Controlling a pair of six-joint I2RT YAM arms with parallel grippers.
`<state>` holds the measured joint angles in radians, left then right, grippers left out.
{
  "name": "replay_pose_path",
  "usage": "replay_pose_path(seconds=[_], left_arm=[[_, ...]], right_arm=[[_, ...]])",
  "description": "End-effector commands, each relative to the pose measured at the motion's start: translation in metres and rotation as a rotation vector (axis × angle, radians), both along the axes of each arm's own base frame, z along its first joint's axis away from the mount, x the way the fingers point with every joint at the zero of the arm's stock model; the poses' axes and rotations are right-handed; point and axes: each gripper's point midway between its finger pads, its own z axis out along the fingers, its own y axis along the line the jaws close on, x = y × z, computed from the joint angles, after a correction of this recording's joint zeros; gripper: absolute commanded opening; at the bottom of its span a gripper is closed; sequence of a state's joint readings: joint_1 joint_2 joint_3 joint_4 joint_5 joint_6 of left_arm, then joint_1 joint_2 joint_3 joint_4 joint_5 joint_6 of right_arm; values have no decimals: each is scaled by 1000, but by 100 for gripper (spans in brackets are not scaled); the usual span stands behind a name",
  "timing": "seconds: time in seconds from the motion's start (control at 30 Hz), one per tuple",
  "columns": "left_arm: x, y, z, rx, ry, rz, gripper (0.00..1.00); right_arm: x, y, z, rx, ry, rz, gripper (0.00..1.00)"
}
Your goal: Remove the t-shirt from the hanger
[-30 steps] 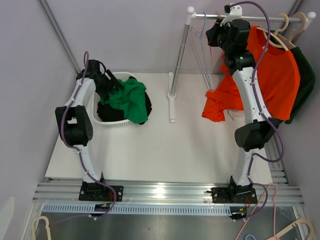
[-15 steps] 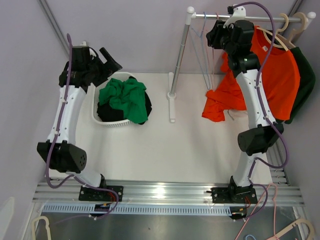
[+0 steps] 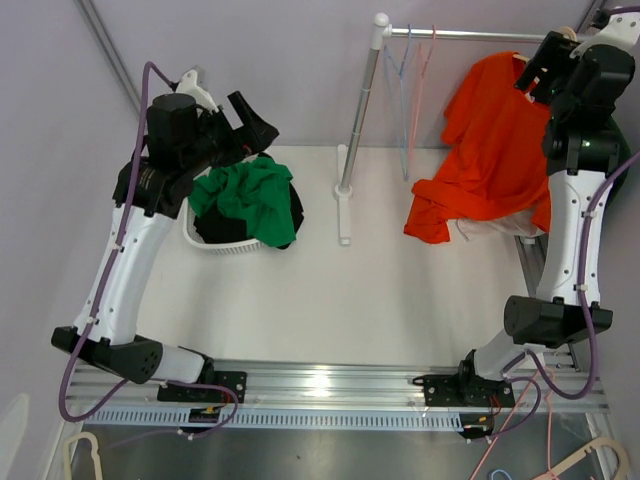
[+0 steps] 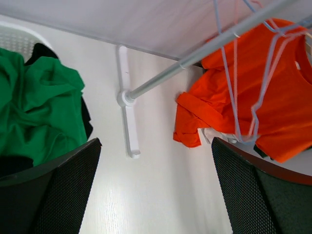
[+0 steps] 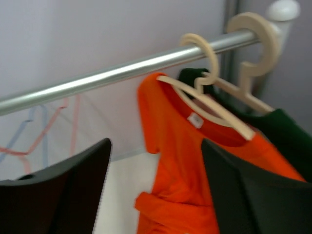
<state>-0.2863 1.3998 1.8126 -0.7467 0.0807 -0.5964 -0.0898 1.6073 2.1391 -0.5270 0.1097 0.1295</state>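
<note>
My right gripper is to move outward first, turning square to the bar [image 5: 112, 73], to get onto the hanger's bare neck between that bar and the orange t-shirt's collar.
An orange t-shirt [image 3: 495, 140] hangs on a beige hanger [image 5: 209, 108] hooked over the steel rail [image 5: 112, 73]. Its lower part [image 3: 435, 215] lies bunched on the white table. In the right wrist view the collar and label of the t-shirt [image 5: 175, 161] sit just under the hanger's arm. My right gripper [image 3: 540, 68] is up at the rail's right end, open, with nothing between its fingers [image 5: 58, 195], facing the t-shirt's neck. My left gripper [image 3: 250, 125] is raised above the basket, open and empty, and looks across at the t-shirt [image 4: 278, 102].
A white basket [image 3: 200, 240] at the left holds a green garment [image 3: 245, 195] over dark clothes. A second beige hanger [image 5: 253, 39] carries a dark green shirt [image 5: 287, 131] beside the orange one. Thin blue and pink wire hangers [image 3: 410, 80] hang from the rail; the rack's post [image 3: 360, 110] stands mid-table.
My right gripper has opened and its arm has swung from the t-shirt's left side to the rail's right end. My left arm has risen from the basket, staying open.
</note>
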Motion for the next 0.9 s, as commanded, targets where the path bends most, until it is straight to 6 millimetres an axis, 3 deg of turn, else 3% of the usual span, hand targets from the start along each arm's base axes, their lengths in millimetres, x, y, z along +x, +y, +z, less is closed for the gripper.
replay_pose_path(seconds=[0.0, 0.07, 0.1, 0.13, 0.17, 0.23, 0.3, 0.53, 0.73, 0.8, 0.87], left_arm=[[-17, -11, 63, 0, -200, -37, 99], [-12, -20, 65, 4, -201, -66, 100], [-16, -25, 79, -12, -229, -93, 99], [-17, -27, 87, -20, -243, -103, 99], [-14, -34, 94, -26, -258, -119, 100], [-17, -43, 108, -32, -295, -154, 99], [-10, -50, 108, -14, -311, -167, 99], [9, -84, 107, -23, -390, -213, 99], [27, -112, 103, -31, -417, -250, 100], [29, -115, 109, -28, -428, -254, 99], [35, -118, 102, -9, -415, -254, 100]], right_arm=[[8, -24, -19, -13, 77, -65, 83], [14, -31, -16, -18, 63, -71, 83], [26, -34, -25, -26, 84, -65, 83], [26, -33, -8, -35, 46, -53, 83], [30, -34, -5, -41, 42, -45, 83], [42, -33, -1, -74, 41, -21, 94], [51, -34, -3, -103, 39, -9, 98], [81, -57, -35, -220, 90, -78, 100], [94, -83, -59, -250, 146, -133, 99], [99, -90, -67, -259, 160, -142, 100], [102, -96, -73, -259, 168, -147, 100]])
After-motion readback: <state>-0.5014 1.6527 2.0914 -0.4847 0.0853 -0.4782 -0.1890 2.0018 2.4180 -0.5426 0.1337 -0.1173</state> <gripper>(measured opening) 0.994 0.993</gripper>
